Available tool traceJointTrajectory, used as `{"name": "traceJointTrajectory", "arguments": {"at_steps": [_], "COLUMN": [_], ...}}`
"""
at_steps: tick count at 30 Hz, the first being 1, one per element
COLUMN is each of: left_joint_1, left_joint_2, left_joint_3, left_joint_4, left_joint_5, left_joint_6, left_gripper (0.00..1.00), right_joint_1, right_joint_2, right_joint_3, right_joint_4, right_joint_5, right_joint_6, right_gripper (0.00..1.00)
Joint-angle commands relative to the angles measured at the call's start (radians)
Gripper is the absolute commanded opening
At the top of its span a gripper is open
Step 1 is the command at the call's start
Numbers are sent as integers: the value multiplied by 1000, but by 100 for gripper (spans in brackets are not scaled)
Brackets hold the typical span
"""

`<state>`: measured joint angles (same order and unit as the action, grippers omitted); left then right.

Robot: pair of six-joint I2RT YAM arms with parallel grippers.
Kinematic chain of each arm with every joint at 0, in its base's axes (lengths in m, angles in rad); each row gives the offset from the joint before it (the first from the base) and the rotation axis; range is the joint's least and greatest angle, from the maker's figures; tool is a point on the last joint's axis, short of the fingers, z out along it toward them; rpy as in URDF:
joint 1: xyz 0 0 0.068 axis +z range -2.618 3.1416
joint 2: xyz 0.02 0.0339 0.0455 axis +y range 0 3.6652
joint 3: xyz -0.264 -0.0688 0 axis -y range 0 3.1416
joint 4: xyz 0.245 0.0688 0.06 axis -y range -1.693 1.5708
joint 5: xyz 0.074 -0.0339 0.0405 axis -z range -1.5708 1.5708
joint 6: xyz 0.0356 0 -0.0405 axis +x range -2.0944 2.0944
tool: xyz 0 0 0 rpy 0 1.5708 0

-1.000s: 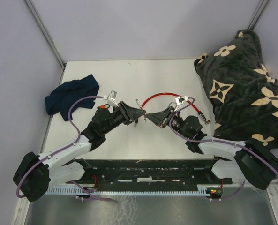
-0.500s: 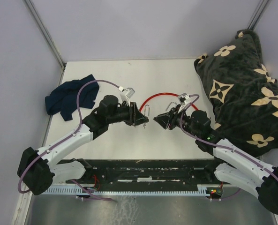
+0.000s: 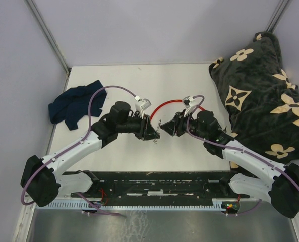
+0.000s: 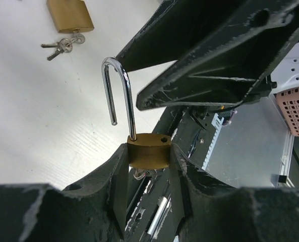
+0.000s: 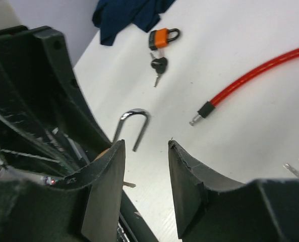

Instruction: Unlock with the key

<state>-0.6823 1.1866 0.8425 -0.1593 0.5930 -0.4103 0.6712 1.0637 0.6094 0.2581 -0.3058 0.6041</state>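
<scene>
I need to lower the padlock with my left gripper onto the white table, beside the second brass padlock's keys, and then open the gripper, because the shackle (image 4: 123,91) is already swung open.
My left gripper (image 4: 148,157) is shut on the brass padlock (image 4: 148,150), its fingers pressing both sides of the body. The silver shackle (image 4: 123,91) stands swung open, with one leg out of its hole. A bit of key ring (image 4: 140,174) pokes out under the body; the key itself is mostly hidden. My right gripper (image 5: 146,146) is open and empty, just to the right of the shackle (image 5: 134,125). In the top view the left gripper (image 3: 152,132) and the right gripper (image 3: 165,129) face each other tip to tip.
A red cable (image 3: 165,104) arcs behind the grippers. An orange padlock with keys (image 5: 163,38) and a second brass padlock with keys (image 4: 68,15) lie on the white table. A blue cloth (image 3: 73,103) is at the left and a patterned cushion (image 3: 260,91) at the right.
The right gripper opened, pulled back from the padlock, then edged left towards it again. The left arm shifted right, keeping the padlock in its grip.
</scene>
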Motion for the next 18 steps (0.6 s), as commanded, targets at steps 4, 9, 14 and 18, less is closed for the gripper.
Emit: {"name": "traceJointTrajectory", "arguments": {"at_steps": [4,9,14,18], "left_joint_1": [0,-10,-35,-46], "left_joint_2": [100,229,400,550], "left_joint_3": [77,138,260,356], "left_joint_4": [-104,-148,-249,-292], "left_joint_5": [-179,-272,-413,-475], "left_joint_6": [14,-25,-20,-22], "left_gripper": [3,3,3,3], "right_joint_1": [-4,-3,-4,-4], "right_joint_2": [-70,-185,-339,-460], "right_joint_3": [-63,-129,-199,-265], "right_joint_4": [-66,-176,-228,-229], "right_joint_5": [327,509,677,772], "right_joint_6": [-66,-134,-186,-223], "right_gripper": [51,61,76,80]}}
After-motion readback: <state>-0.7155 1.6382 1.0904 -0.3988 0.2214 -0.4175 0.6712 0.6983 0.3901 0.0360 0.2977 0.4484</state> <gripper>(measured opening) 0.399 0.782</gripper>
